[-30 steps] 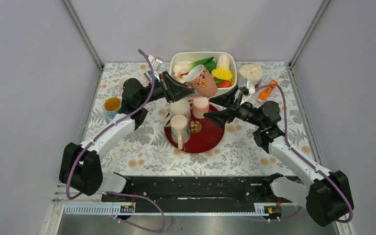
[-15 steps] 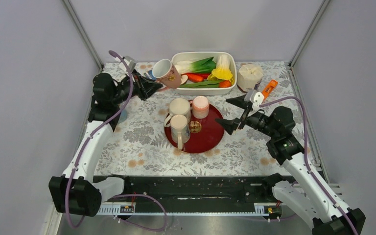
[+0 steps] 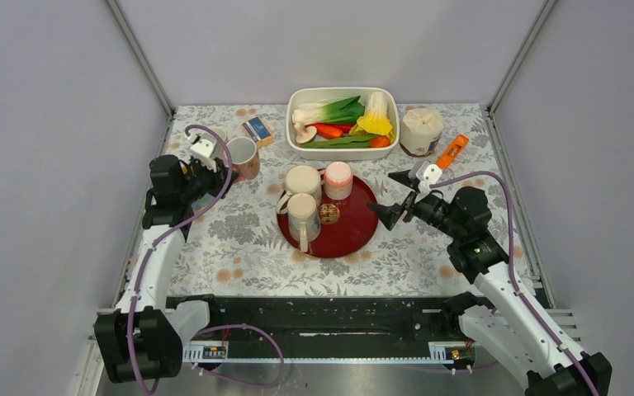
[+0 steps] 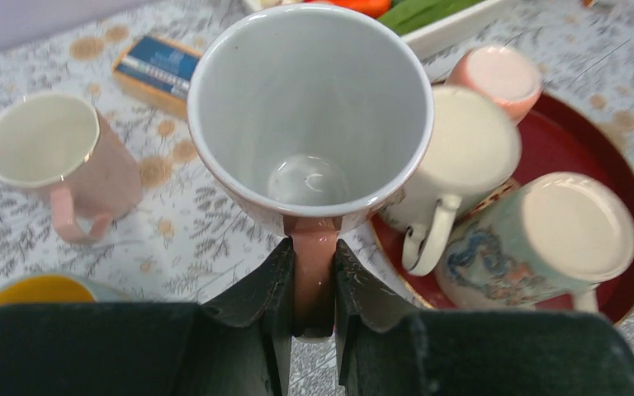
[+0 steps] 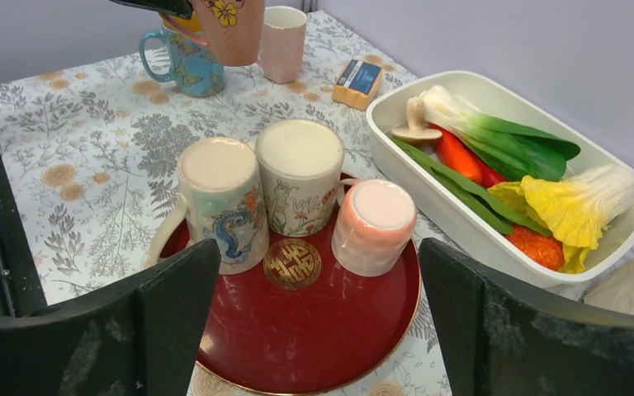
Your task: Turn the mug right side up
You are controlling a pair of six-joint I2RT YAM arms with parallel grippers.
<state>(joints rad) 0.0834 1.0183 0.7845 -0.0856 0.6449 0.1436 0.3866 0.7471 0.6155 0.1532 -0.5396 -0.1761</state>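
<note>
The left gripper next needs to lower the mug's bottom onto the bare tabletop beside the red tray, which is below, and let go of the mug's handle, since the mug's opening already faces up.
My left gripper (image 3: 217, 167) is shut on the handle of a brownish-pink flowered mug (image 3: 243, 157). The mug is mouth up, held well above the table's left side. In the left wrist view the handle sits between my fingers (image 4: 274, 285) and the empty white inside of the mug (image 4: 309, 115) faces the camera. The mug's lower wall shows in the right wrist view (image 5: 231, 29). My right gripper (image 3: 386, 198) is open and empty beside the right edge of the red tray (image 3: 355, 235). Three mugs stand upside down on the tray: cream (image 3: 303, 180), pink (image 3: 338, 177), dragon-patterned (image 3: 301, 213).
A pale pink mug (image 4: 58, 157) and a blue butterfly mug (image 5: 173, 58) stand upright near the held mug. A small blue-orange box (image 3: 257, 130), a white tub of vegetables (image 3: 343, 122), a white paper wad (image 3: 421, 130) and an orange tool (image 3: 452, 150) lie at the back.
My left arm has swung the mug from over the vegetable tub to the table's left side, lowering it and turning it mouth up. My right gripper has drawn back off the tray.
</note>
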